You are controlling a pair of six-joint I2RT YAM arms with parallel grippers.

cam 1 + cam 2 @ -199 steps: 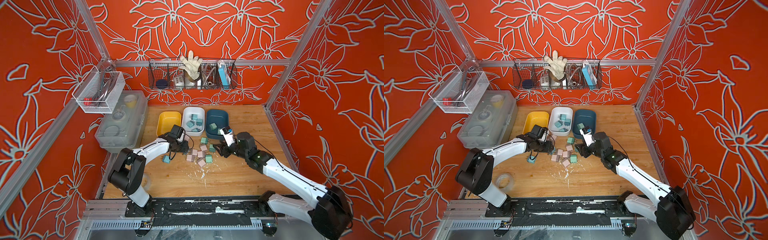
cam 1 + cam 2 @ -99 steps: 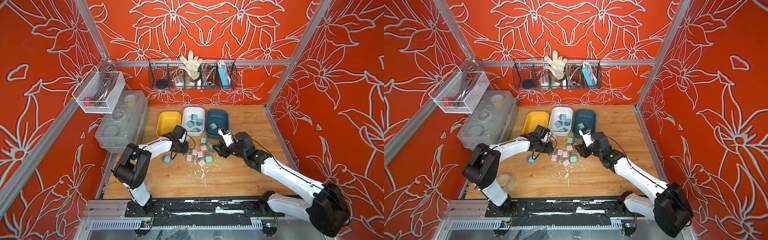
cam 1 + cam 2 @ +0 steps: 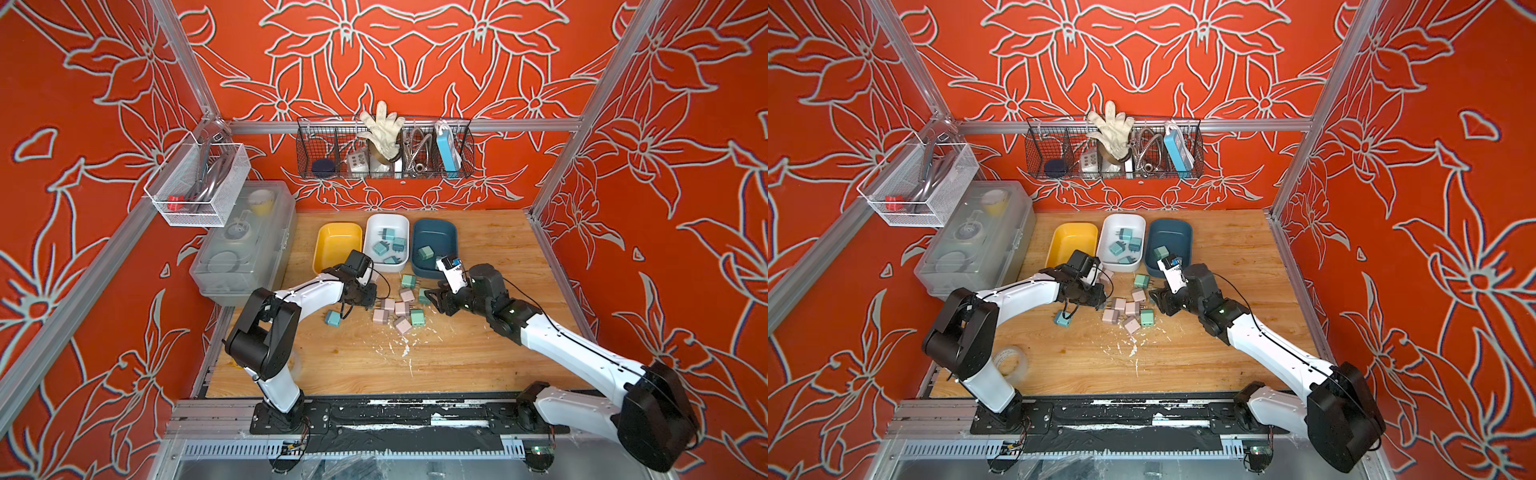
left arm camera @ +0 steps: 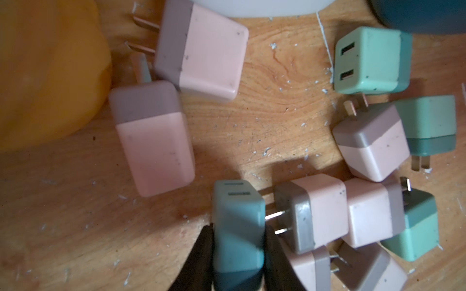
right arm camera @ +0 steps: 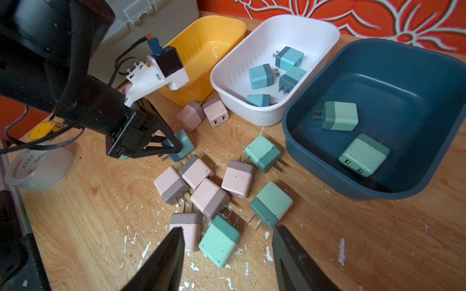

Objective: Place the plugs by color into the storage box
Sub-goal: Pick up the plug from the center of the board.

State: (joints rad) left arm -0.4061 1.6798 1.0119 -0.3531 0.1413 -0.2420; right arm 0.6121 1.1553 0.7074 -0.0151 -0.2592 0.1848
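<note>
The white tub outward of my gripper has matching plugs in it, so I next need to raise my left gripper and move it outward over the tub to let go of the light blue plug.
Three tubs stand in a row: a yellow one that is empty, a white one with several light blue plugs, and a dark blue one with two mint plugs. Pink plugs and mint plugs lie loose in front of them. My left gripper is shut on a light blue plug at the left edge of the pile, on or just above the table. My right gripper hangs open over a mint plug. Another light blue plug lies apart on the left.
A clear plastic case stands along the left wall, with a white mesh basket above it. A tape roll lies near the left arm's base. A black wire basket hangs on the back wall. White flecks dot the wooden table.
My left gripper has closed onto the light blue plug. The left arm's elbow has swung toward the middle. The right arm has hardly moved.
</note>
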